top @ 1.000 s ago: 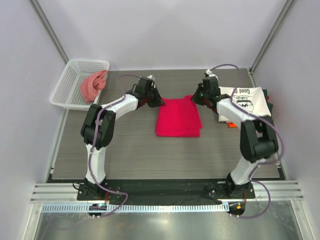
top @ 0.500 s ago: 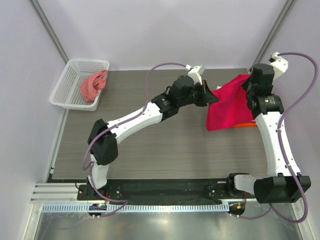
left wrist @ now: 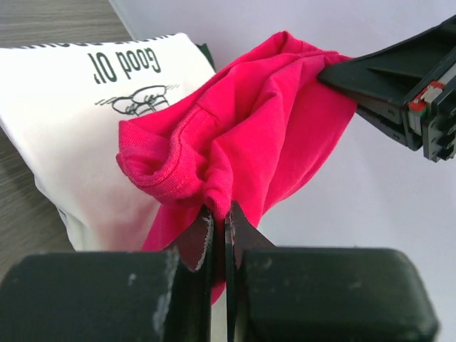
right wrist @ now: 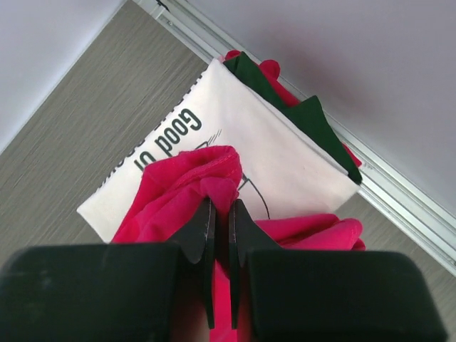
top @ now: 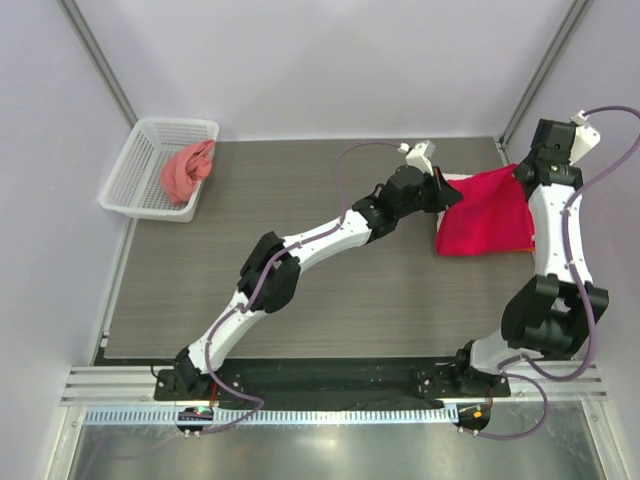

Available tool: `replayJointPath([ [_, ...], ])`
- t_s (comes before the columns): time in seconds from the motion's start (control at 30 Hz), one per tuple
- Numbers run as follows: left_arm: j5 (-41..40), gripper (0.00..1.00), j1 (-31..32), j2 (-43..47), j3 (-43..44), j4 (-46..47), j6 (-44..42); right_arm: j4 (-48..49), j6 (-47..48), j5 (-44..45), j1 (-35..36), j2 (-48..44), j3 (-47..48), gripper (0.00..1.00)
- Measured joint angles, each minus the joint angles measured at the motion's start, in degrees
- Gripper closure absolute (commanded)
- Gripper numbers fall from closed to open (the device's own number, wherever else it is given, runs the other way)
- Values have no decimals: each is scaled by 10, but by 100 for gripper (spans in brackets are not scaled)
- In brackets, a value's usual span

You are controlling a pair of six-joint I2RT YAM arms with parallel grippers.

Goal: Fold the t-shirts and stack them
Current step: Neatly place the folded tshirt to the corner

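My right gripper lowers and eases outward next toward the rail-side corner of the white shirt's lettered far edge, still bare beyond the hanging crimson-red shirt.
The folded crimson-red t-shirt (top: 485,212) hangs between my two grippers over the right side of the table. My left gripper (top: 447,193) is shut on its left corner (left wrist: 206,182). My right gripper (top: 522,172) is shut on its right corner (right wrist: 214,178). Below it lies the folded white t-shirt with black cartoon print and lettering (left wrist: 85,121), also in the right wrist view (right wrist: 271,160). That shirt rests on a stack with a dark green shirt (right wrist: 306,117) and a red one (right wrist: 269,69) peeking out at the edges.
A white basket (top: 140,170) at the back left holds a crumpled salmon-pink shirt (top: 185,170). The right wall and metal rail (right wrist: 399,189) run close beside the stack. The grey table (top: 300,300) extends to the left and front.
Both grippers lifted the crimson shirt off the table's middle and carried it right, over the white shirt's stack. The left arm has stretched far across to the right.
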State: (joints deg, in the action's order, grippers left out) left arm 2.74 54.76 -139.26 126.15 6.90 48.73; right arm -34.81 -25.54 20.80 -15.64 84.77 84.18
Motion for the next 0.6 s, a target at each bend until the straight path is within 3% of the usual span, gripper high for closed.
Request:
replayJointPath([
  [0.43, -62, 100, -29, -167, 180, 71, 71, 11, 0, -55, -48, 167, 129, 99],
  [0.47, -73, 97, -30, -179, 195, 79, 77, 12, 0, -60, -48, 192, 145, 97],
  [0.5, -83, 67, -31, -194, 211, 83, 80, 14, 0, -66, -48, 210, 161, 86],
  [0.53, -98, 46, -32, -210, 224, 90, 80, 15, -1, -73, -48, 230, 178, 36],
  [0.57, -111, 27, -32, -219, 229, 93, 80, 17, -4, -79, -47, 260, 204, 18],
  [0.6, -126, 6, -33, -228, 230, 95, 83, 23, -3, -81, -47, 281, 221, 14],
])
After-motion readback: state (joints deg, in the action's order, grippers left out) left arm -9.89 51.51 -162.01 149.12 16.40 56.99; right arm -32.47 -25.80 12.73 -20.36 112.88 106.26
